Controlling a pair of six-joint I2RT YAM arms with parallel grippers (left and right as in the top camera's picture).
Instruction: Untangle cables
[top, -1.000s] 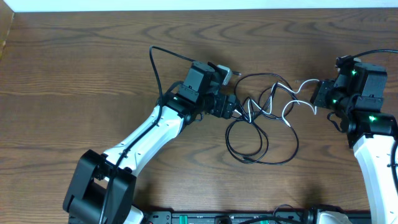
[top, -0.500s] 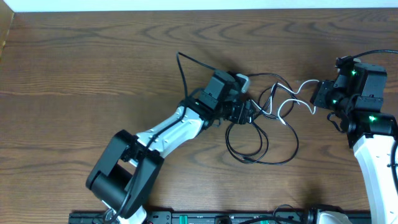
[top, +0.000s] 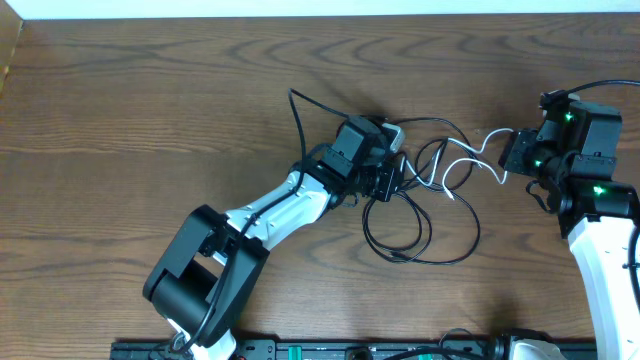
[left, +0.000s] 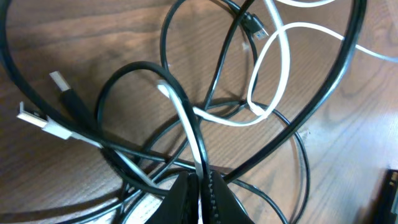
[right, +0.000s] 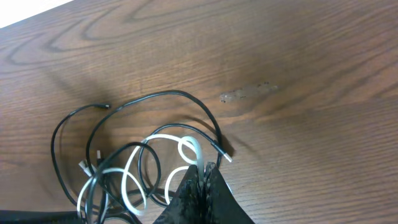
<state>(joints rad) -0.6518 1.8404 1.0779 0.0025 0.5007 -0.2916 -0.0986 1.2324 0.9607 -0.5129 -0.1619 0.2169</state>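
My left gripper will move left, away from the tangle (top: 403, 182), next and open only over the bare table, with the white cable left behind among the black loops. Part of the black cable runs into the fingers beside the white cable (top: 463, 164).
The cables lie tangled mid-table. The long black cable (top: 440, 257) loops round the shorter white cable (top: 463, 164). My left gripper (top: 392, 181) sits at the tangle's left edge. In the left wrist view it (left: 202, 186) is shut on the white cable (left: 186, 115) and part of the black cable, with more of the black cable (left: 323, 106) arching past. A black plug (left: 68, 96) and a white plug (left: 37, 119) lie at the left. My right gripper (top: 504, 162) is at the tangle's right. In the right wrist view it (right: 204, 171) is shut on the white cable (right: 163, 138), beside loops of the black cable (right: 155, 96).
The brown wooden table (top: 150, 120) runs to a white wall along the top edge. A thick black arm wire (top: 298, 112) loops up behind my left wrist. A dark rail (top: 330, 350) lines the table's near edge.
My left arm has swung right into the tangle and its jaws have closed on the white cable and part of the black cable. The right arm has stayed where it was, still gripping.
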